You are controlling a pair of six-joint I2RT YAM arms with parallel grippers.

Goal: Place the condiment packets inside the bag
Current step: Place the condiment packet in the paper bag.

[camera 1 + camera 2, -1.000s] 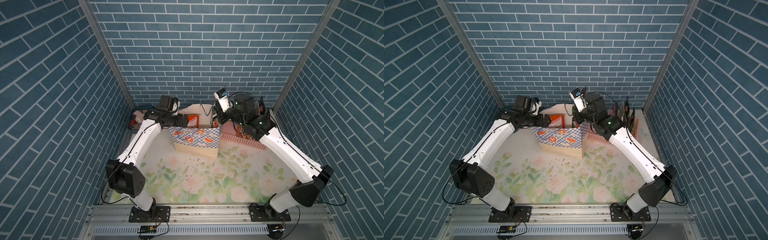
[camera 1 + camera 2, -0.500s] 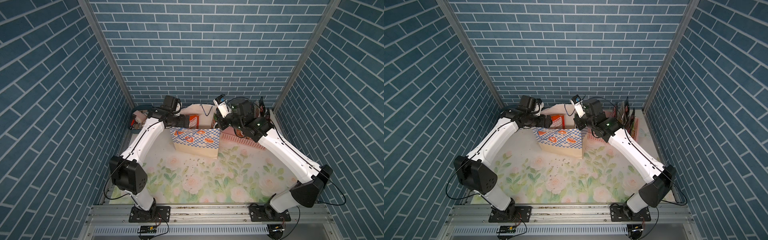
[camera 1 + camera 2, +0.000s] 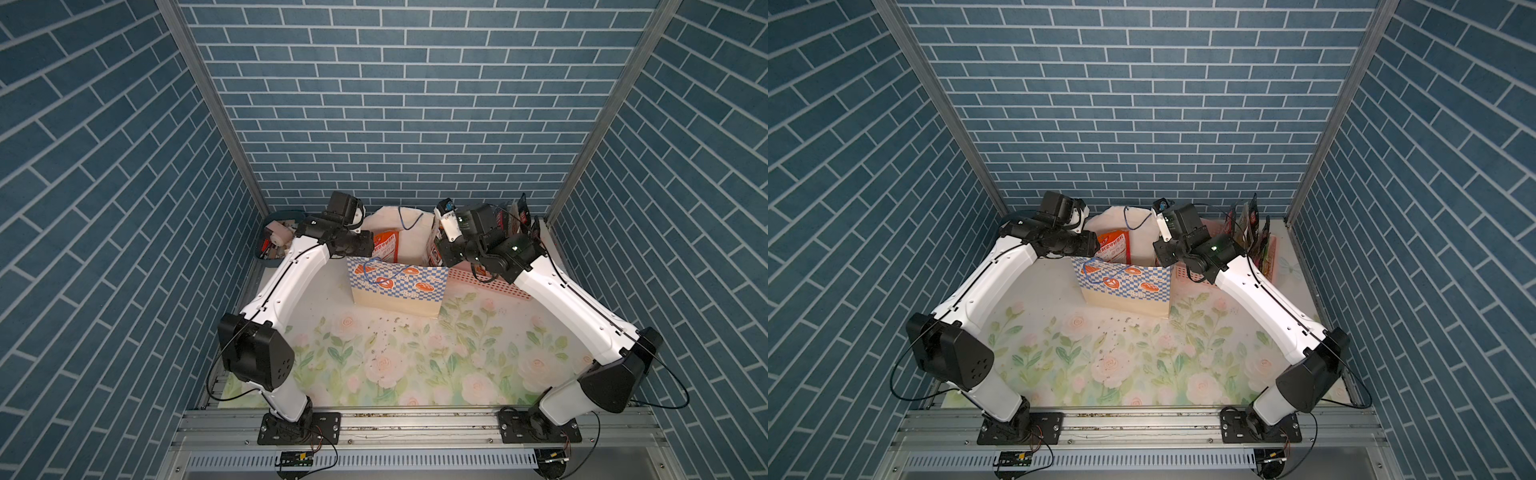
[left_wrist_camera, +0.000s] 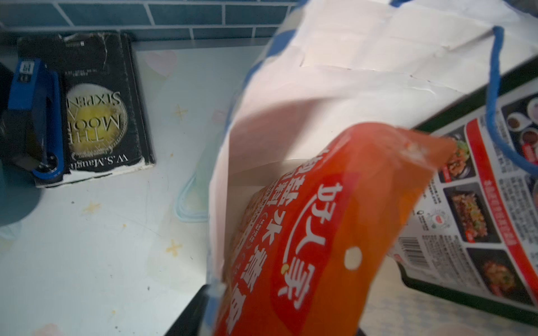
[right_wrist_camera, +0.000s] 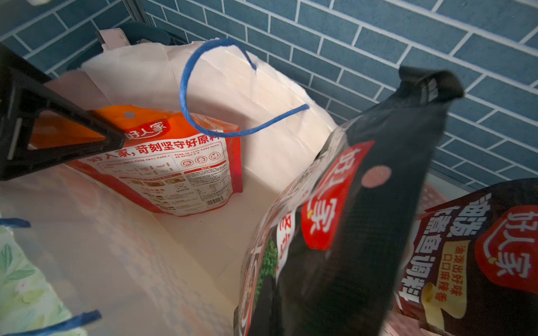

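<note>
The black condiment packet (image 5: 364,218) in my right gripper comes down next toward the bag's bare bottom (image 5: 231,257) on the basket side for release, because the orange packet leaves that end free.
The checked bag (image 3: 397,286) (image 3: 1125,286) stands open at the back of the table. An orange condiment packet (image 3: 385,248) (image 4: 334,232) (image 5: 174,168) stands inside against its left wall. My left gripper (image 3: 370,245) (image 4: 273,325) straddles that wall and the orange packet's top; one of its fingers (image 5: 72,125) lies across the packet. Whether the jaws press is not visible. My right gripper (image 3: 440,253) (image 5: 291,325) is shut on a black condiment packet (image 5: 364,218) (image 4: 480,218), held upright at the bag's right wall, partly inside the opening.
A pink slotted basket (image 3: 490,282) right of the bag holds several more packets (image 3: 1250,228), one dark packet (image 5: 480,261) close by. A blue tray (image 3: 274,241) of small items sits at the back left. A black book (image 4: 99,110) lies right of it.
The right arm has come down, lowering the black packet into the bag's right side. The left gripper has shifted slightly right at the orange packet and its jaws have narrowed.
</note>
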